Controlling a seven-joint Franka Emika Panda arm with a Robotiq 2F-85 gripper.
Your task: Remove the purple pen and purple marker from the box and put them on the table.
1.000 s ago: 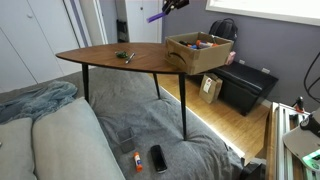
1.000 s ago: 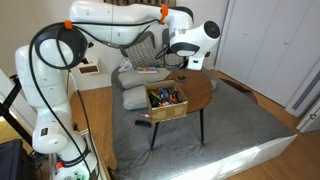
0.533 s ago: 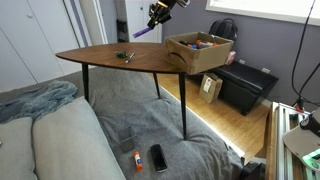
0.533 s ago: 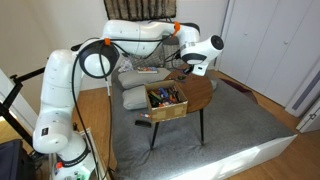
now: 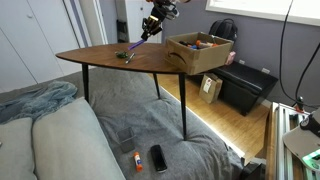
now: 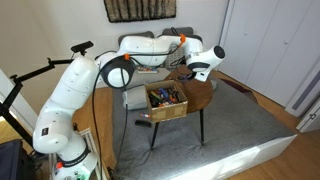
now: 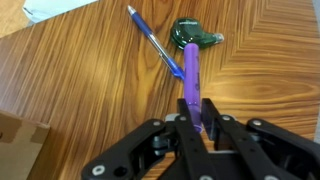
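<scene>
My gripper holds the purple marker (image 7: 192, 85). It will next move down to the bare wood (image 7: 239, 90) beside the green object and let the marker go there, because that spot is clear and away from the box.
My gripper (image 5: 150, 27) is shut on the purple marker (image 7: 192, 85) and holds it tilted just above the dark wooden table (image 5: 95, 60). The marker's tip hangs low over the tabletop (image 5: 131, 47). In the wrist view my gripper (image 7: 200, 128) clamps the marker's near end. A blue-purple pen (image 7: 154, 40) lies on the wood just beyond, next to a small green object (image 7: 196, 37). The tan open box (image 5: 200, 52) stands at the table's other end with several pens inside. It also shows in an exterior view (image 6: 166, 101), where my gripper (image 6: 204, 73) is behind it.
A black case (image 5: 246, 86) and a small carton (image 5: 211, 89) stand on the floor past the table. A grey couch with a blanket (image 5: 45, 105) lies in front, with a phone (image 5: 158, 157) on it. The arm (image 6: 150, 50) reaches over the table.
My gripper has moved down and away from the box toward the table's other end, carrying the purple marker from high in the air to just above the tabletop beside the pen.
</scene>
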